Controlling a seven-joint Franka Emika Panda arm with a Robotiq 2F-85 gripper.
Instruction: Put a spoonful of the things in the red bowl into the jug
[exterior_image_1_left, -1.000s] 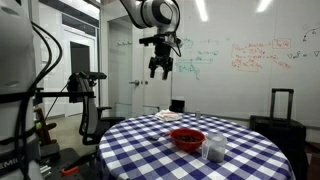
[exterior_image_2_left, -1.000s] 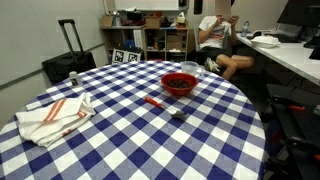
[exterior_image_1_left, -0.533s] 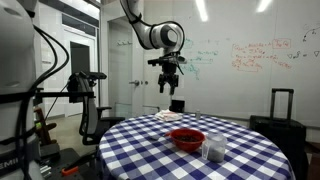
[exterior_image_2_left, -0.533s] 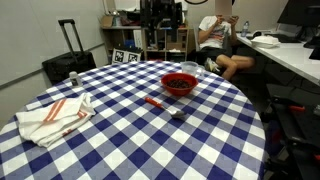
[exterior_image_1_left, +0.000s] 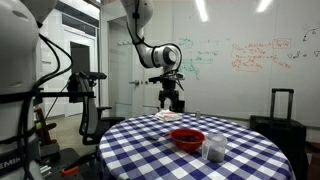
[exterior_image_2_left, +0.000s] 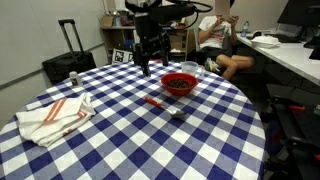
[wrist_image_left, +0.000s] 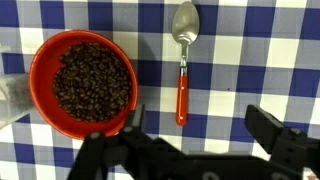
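Observation:
Next, my open gripper comes down to close around the handle's loose end (exterior_image_2_left: 149, 99) (wrist_image_left: 182, 114), since the spoon's red handle lies below it, lined up between its fingers.
The red bowl (wrist_image_left: 85, 85) holds dark small pieces and stands on the blue-and-white checked table; it shows in both exterior views (exterior_image_1_left: 187, 139) (exterior_image_2_left: 179, 83). The clear jug (exterior_image_1_left: 213, 150) stands right beside the bowl. In the wrist view only its edge (wrist_image_left: 8, 95) shows at the left. A metal spoon with a red handle (wrist_image_left: 182, 70) (exterior_image_2_left: 163, 105) lies on the cloth next to the bowl. My gripper (wrist_image_left: 200, 125) (exterior_image_2_left: 148, 68) (exterior_image_1_left: 170, 103) hangs above the table, open and empty, over the spot beside the spoon's handle.
A folded white cloth with orange stripes (exterior_image_2_left: 55, 115) lies near one table edge. A pale bottle (exterior_image_1_left: 168, 116) sits on the far side. A black suitcase (exterior_image_2_left: 68, 62), shelves and a seated person (exterior_image_2_left: 215, 40) are beyond the table.
The arm has come down from high above towards the table and now hangs near the bowl and spoon. Nothing on the table has moved.

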